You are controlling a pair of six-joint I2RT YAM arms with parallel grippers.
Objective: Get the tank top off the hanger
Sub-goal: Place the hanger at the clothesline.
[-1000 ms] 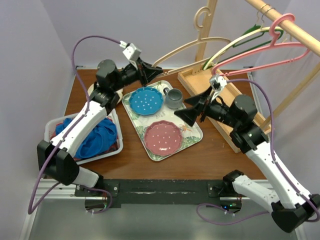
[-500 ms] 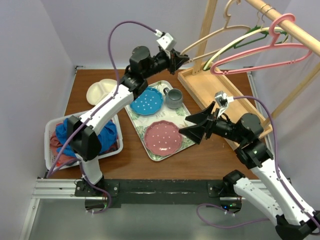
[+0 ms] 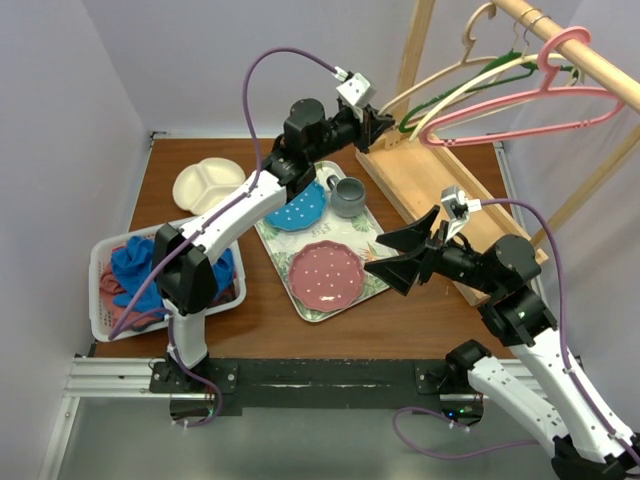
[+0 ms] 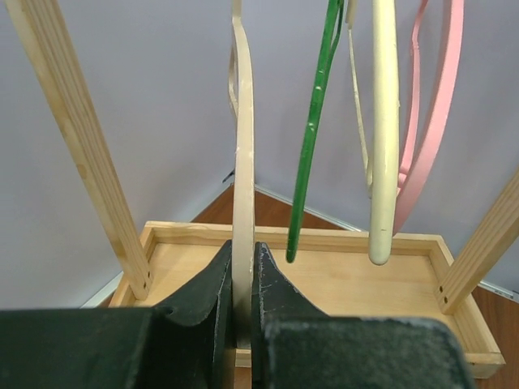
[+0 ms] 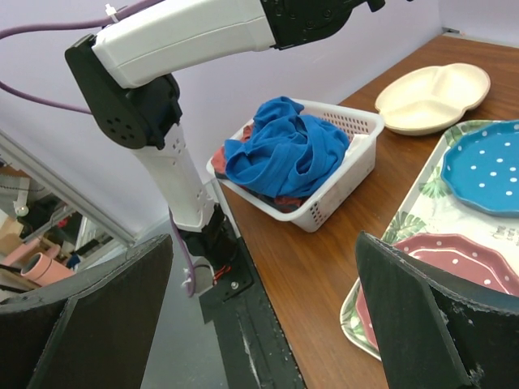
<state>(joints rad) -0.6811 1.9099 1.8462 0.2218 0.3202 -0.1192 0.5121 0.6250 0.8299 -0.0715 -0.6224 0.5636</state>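
Note:
The beige plastic hanger is bare, so I will move my left gripper up and to the right in the top view, away from the green hanger, and release the beige hanger's bar.
My left gripper is shut on the lower end of a bare beige plastic hanger, which it holds up by the rack. In the left wrist view the fingers clamp the hanger's bar at the gripper. No garment hangs on it. A blue garment lies crumpled in the white basket at the left; it also shows in the right wrist view. My right gripper is open and empty above the tray's right edge, and it shows wide open in the right wrist view.
A floral tray holds a blue plate, a pink plate and a grey mug. A cream divided plate sits at the back left. The wooden rack's rail carries green, cream and pink hangers over its box base.
My left arm has swung the beige hanger to the right, towards the rack's rail. My right gripper has drawn back towards the near right, still open.

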